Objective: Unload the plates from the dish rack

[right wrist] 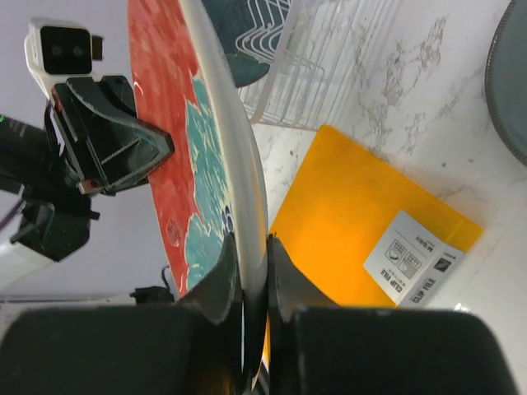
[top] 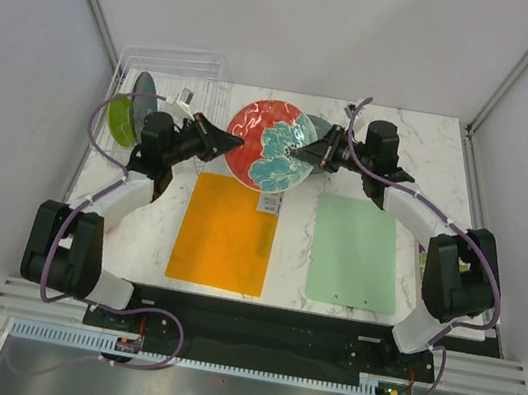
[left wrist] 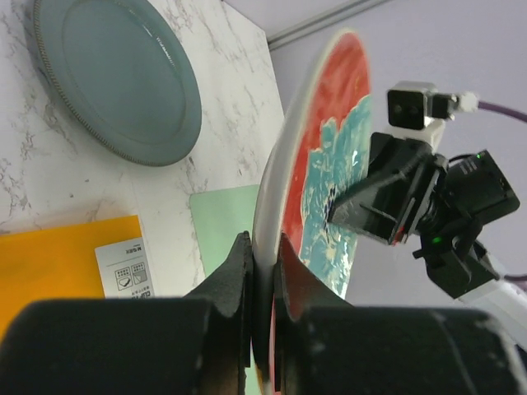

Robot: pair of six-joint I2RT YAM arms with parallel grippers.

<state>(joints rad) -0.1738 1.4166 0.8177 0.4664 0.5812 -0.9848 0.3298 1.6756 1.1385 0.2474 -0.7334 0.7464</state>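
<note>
The robot's right gripper will next move outward and down, tilt the red plate onto the grey-green plate (top: 320, 125) (right wrist: 512, 82) and let go, because that plate lies flat and bare, below and outward of the red plate.
The red plate with teal flowers (top: 271, 145) is held roughly flat above the table between both arms. My left gripper (top: 238, 140) is shut on its left rim (left wrist: 263, 239), and my right gripper (top: 298, 151) is shut on the opposite rim (right wrist: 249, 240). The clear dish rack (top: 174, 66) stands at the back left, holding the lime-green plate (top: 122, 118) and the dark teal plate (top: 145, 97) upright. The grey-green plate (left wrist: 115, 78) lies flat on the marble behind the red one, mostly hidden in the top view.
An orange mat (top: 226, 232) with a white label (top: 270, 202) lies front centre. A pale green mat (top: 356, 251) lies to its right. Grey enclosure walls close in the left, right and back edges of the table.
</note>
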